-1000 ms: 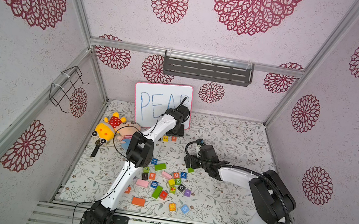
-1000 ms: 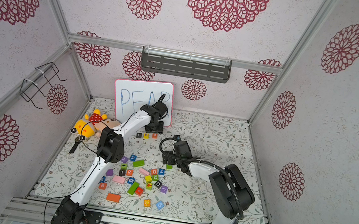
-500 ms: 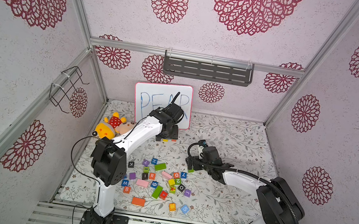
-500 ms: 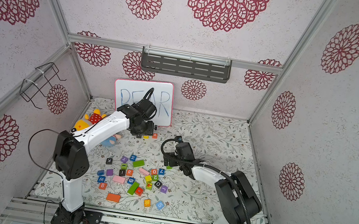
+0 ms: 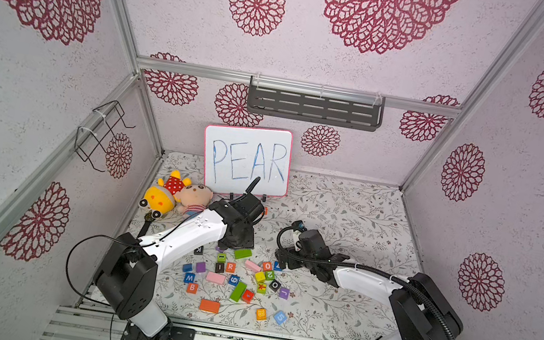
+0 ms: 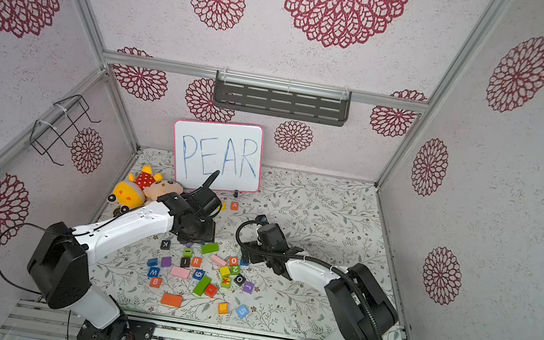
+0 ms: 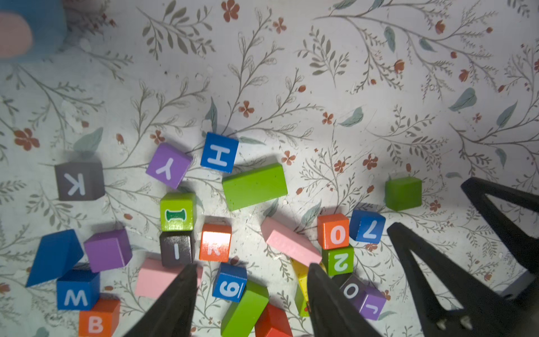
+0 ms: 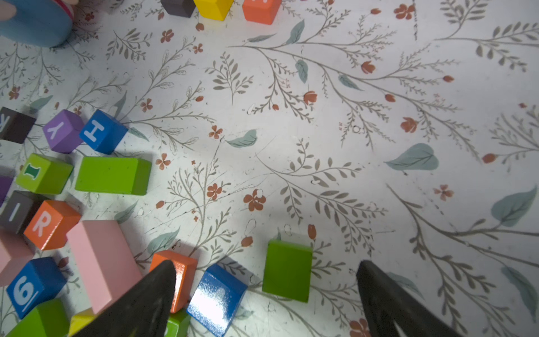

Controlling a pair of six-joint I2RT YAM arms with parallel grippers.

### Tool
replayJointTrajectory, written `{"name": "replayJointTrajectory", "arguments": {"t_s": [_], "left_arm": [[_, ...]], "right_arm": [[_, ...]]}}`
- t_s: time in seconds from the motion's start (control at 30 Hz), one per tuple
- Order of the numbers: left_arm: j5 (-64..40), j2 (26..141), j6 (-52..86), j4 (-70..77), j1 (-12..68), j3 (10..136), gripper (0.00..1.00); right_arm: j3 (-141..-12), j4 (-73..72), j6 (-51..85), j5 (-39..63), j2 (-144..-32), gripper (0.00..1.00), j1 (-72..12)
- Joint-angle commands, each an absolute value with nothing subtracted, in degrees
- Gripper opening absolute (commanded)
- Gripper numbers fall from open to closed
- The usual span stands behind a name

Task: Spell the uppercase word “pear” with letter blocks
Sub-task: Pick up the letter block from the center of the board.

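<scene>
I need to move my left gripper down onto the orange-red R block [image 5: 230,266] [image 7: 215,243] next and close on its sides, because the row by the whiteboard ends at the orange A.
The orange-red R block [image 5: 230,266] [image 7: 215,243] [image 8: 48,224] lies in the pile of loose blocks, beside a black I cube. Three blocks stand in a row by the whiteboard: the black one [image 8: 178,5], the yellow one [image 8: 214,7] and the orange A [image 6: 234,205]. My left arm hides most of that row in both top views. My left gripper [image 7: 252,267] [image 5: 235,242] hangs open and empty over the pile, with the R block just beyond its fingertips. My right gripper [image 8: 265,264] [image 5: 282,257] is wide open at the pile's right edge, over a small plain green block [image 8: 287,270].
A whiteboard [image 5: 246,159] reading PEAR leans on the back wall, with plush toys [image 5: 177,196] to its left. Number and letter cubes, green [image 5: 242,254], pink [image 5: 215,277] and orange [image 5: 209,305] oblongs and an amber E cube [image 5: 261,313] litter the front middle.
My left arm has swung back from the row by the whiteboard to the pile, and its jaws have opened a little. The right arm has hardly moved.
</scene>
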State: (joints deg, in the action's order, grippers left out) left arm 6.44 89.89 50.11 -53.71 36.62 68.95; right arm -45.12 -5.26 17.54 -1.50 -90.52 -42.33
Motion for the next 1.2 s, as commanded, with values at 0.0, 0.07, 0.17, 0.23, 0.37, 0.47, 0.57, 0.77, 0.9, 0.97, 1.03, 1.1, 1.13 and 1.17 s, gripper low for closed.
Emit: {"name": "replayJointTrajectory", "arguments": {"t_s": [0.0,0.07,0.17,0.23,0.37,0.47,0.57,0.77,0.9,0.97,1.03,1.1,1.13,1.17], "left_arm": [[5.60,88.58,54.49,-52.09,39.24,66.90,0.62],[5.66,88.98,55.32,-51.87,40.77,65.40,0.62],[4.97,89.30,56.61,-50.53,41.71,62.65,0.62],[4.70,89.04,57.18,-49.19,41.83,61.07,0.62],[5.14,88.95,57.82,-48.09,41.80,59.23,0.62],[5.10,88.95,58.35,-47.71,41.84,57.54,0.61],[5.42,88.47,58.53,-47.73,41.84,56.02,0.63],[5.87,88.79,56.71,-45.14,40.58,53.79,0.64],[5.38,90.39,54.93,-43.35,39.43,53.79,0.62],[5.26,90.91,54.40,-42.82,39.05,53.70,0.62],[5.30,91.24,54.14,-42.67,38.78,53.79,0.61],[5.60,91.32,53.88,-42.47,38.46,53.36,0.61],[5.59,91.40,53.74,-42.24,38.28,53.19,0.61],[5.52,91.58,53.57,-42.03,37.99,52.87,0.61]], "right_arm": [[-44.70,-4.95,17.42,-2.71,-87.87,0.99,-42.63],[-44.02,-5.69,17.70,-2.64,-87.80,0.99,-42.87],[-43.67,-6.20,18.03,-2.47,-87.72,0.99,-43.20],[-43.27,-6.65,18.03,-2.51,-87.55,0.99,-43.33],[-42.98,-7.18,18.11,-2.39,-87.54,0.99,-43.51],[-42.69,-7.80,18.29,-2.28,-87.67,0.99,-43.68],[-42.58,-8.15,18.39,-2.22,-87.85,0.99,-43.85],[-41.00,-9.98,18.55,-1.69,-87.24,0.99,-44.88],[-40.21,-9.31,17.55,-2.01,-85.69,0.99,-46.78],[-39.10,-9.59,17.06,-2.42,-84.40,0.99,-48.49],[-38.01,-9.88,17.14,-2.61,-83.25,0.99,-50.07],[-36.93,-10.66,17.81,-2.68,-82.41,0.99,-51.46],[-36.60,-11.01,18.21,-2.72,-82.35,0.99,-51.82],[-36.39,-11.30,18.52,-2.68,-82.55,0.99,-52.20]]}}
